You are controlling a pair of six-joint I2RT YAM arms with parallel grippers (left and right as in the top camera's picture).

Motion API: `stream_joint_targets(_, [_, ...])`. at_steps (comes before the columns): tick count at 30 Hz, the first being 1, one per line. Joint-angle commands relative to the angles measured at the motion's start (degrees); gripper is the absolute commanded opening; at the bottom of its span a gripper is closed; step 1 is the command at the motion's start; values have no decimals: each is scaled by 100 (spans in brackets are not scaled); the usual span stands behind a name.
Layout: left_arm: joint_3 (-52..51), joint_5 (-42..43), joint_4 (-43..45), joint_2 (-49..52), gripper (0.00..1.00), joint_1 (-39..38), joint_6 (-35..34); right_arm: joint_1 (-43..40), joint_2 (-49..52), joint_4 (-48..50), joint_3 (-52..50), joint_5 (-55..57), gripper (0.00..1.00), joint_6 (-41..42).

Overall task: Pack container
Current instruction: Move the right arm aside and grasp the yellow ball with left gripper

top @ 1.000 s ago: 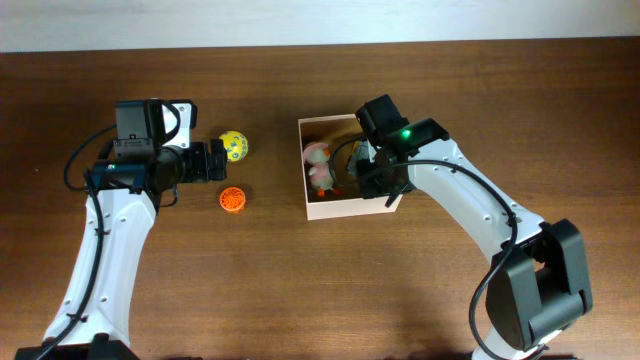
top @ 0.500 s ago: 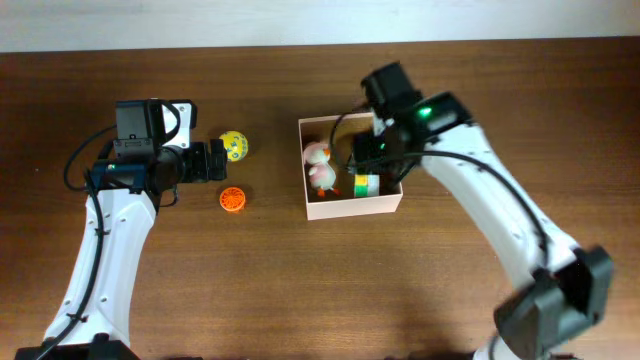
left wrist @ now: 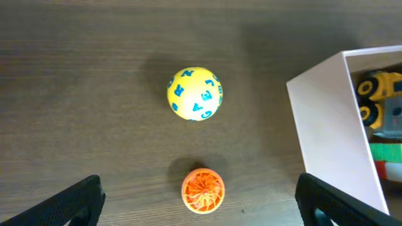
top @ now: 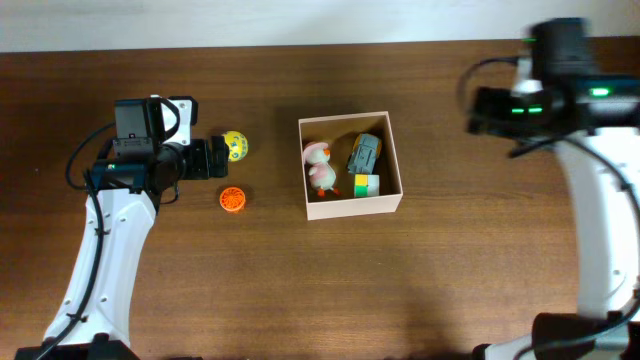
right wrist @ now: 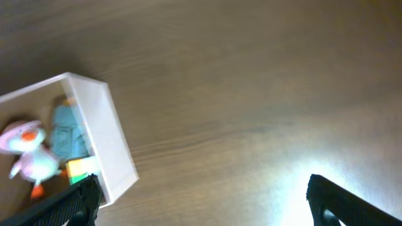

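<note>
I will move my left gripper outward, then down around the yellow ball (top: 233, 146), outside the container beyond my open fingers, and close.
The container (top: 355, 208) is a square cream-walled box in the middle of the table. Inside it lie a pink-and-white duck (top: 320, 166), a grey-blue truck (top: 364, 154) and a green-and-yellow block (top: 366, 184). Left of it on the wood sit a yellow lettered ball (top: 233, 146) and an orange ribbed ball (top: 232, 199). My left gripper (top: 215, 160) hovers open by the two balls. In the left wrist view the orange ball (left wrist: 203, 190) lies between the spread fingers (left wrist: 75, 202) and the yellow ball (left wrist: 195, 93) beyond. My right gripper (right wrist: 204, 204) is open, empty, well right of the container (right wrist: 100, 135).
Dark wooden tabletop (top: 300, 290) all round. The right arm (top: 600, 180) runs down the right edge of the overhead view. A pale wall strip (top: 300, 20) borders the table's far side. Glare brightens the wood (right wrist: 295, 188) in the right wrist view.
My right gripper opened inside the container, then lifted out and swung far right. The truck and block now show in the box. The left arm has not moved.
</note>
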State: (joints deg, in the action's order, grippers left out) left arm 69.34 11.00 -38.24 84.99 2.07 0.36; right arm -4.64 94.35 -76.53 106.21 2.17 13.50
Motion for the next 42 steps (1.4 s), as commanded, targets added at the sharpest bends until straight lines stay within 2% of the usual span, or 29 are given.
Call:
stream_joint_targets(1, [109, 278, -179, 55, 99, 20, 4, -732, 107, -111, -184, -997, 99, 11])
stream_joint_targets(4, [118, 275, -20, 57, 99, 20, 7, -1211, 199, -238, -321, -1432, 99, 42])
stream_joint_targets(9, [540, 247, -164, 197, 99, 20, 7, -1537, 258, -258, -444, -1443, 99, 48])
stream_joint_targets(17, [3008, -337, -2057, 1613, 99, 17, 101, -1563, 258, -256, -444, -1440, 99, 48])
stream_joint_targets(22, [4172, -282, -2457, 2750, 99, -87, 92, -1565, 258, -254, -444, -1440, 99, 48])
stream_joint_targets(31, [4317, -247, -2354, 4240, 99, -420, 96, -1563, 258, -256, -444, -1440, 99, 48])
stream_joint_targets(37, [4317, -380, -2264, 4789, 100, -516, 92, -1563, 258, -256, -444, -1440, 99, 48])
stream_joint_targets(40, [4317, -380, -2286, 4900, 89, -516, 92, -1563, 258, -256, -444, -1440, 99, 48])
stream_joint_targets(42, [4317, -380, -2302, 4916, 72, -518, 92, -1563, 258, -256, -444, -1440, 99, 48])
